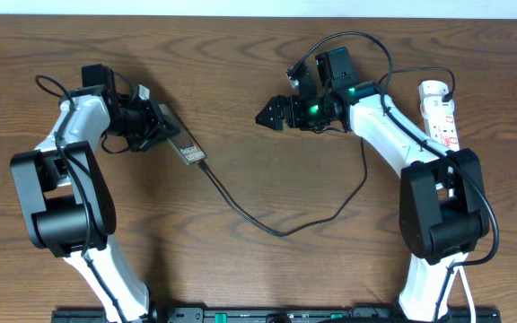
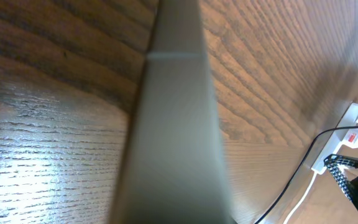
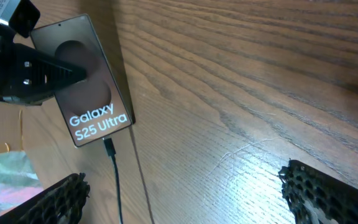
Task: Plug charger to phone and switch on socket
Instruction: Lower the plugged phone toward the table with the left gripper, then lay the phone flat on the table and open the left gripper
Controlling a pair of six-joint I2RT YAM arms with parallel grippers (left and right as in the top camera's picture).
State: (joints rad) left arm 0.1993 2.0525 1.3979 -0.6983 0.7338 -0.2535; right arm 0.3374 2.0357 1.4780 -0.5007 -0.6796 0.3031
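My left gripper lowers the phone slightly onto the wooden tabletop below and releases it next, since the connector (image 3: 109, 148) already sits in the tilted phone's edge.
The phone (image 1: 185, 147) is held tilted above the wooden table, left of centre. In the right wrist view (image 3: 91, 87) it shows its white "Galaxy S25 Ultra" lettering. My left gripper (image 1: 157, 121) is shut on the middle of its left long side, also seen in the right wrist view (image 3: 27, 73). In the left wrist view the phone (image 2: 173, 124) fills the middle as a blurred grey-brown band. The charger cable (image 1: 281, 232) loops across the table. Its connector (image 3: 109, 148) sits against the phone's lower edge and looks inserted. My right gripper (image 1: 272, 115) is open and empty (image 3: 185, 198), apart from the phone. The white socket (image 1: 440, 109) lies at the far right.
The socket also shows in the left wrist view (image 2: 352, 117) with a red switch, a white cord and a black cable beside it. The right arm's own thick black cables (image 1: 348, 40) arch above its wrist. A crinkled pale wrapper (image 3: 5, 174) lies at the right wrist view's lower left.
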